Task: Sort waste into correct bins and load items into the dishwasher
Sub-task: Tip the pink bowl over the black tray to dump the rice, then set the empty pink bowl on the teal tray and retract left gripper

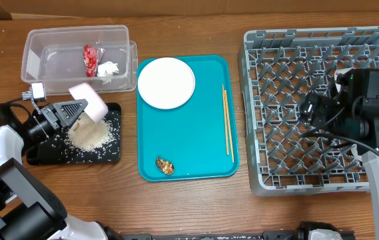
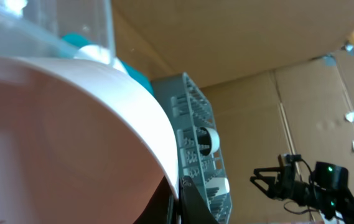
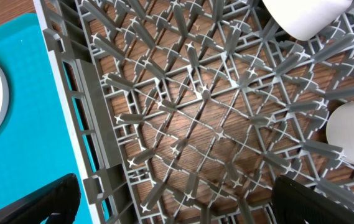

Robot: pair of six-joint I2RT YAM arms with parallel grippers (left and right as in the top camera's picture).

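Note:
Next, the left gripper swings over the teal tray's bare middle [image 1: 193, 132], turns the bowl [image 1: 88, 100] upright, lowers it and lets go, since the rice lies in the black tray.
My left gripper [image 1: 76, 110] is shut on the rim of a small white bowl [image 1: 88, 100] and holds it tipped over the black tray [image 1: 112, 157], where a pile of white rice [image 1: 89, 135] lies. In the left wrist view the bowl [image 2: 58, 137] fills the lower left of the frame, with my finger [image 2: 177, 199] on its rim. The red wrapper [image 1: 90, 59] and white tissue [image 1: 108, 69] lie in the clear tub [image 1: 32, 60]. My right gripper [image 1: 312, 110] is open and empty above the grey dish rack [image 1: 276, 133], over its lattice [image 3: 189, 99]. White dishes [image 3: 301, 15] [image 3: 351, 134] sit in the rack.
The teal tray [image 1: 196, 147] in the middle holds the round white plate [image 1: 166, 82], the chopsticks [image 1: 226, 120] and a brown food scrap [image 1: 165, 166]. Loose rice grains are scattered over the black tray.

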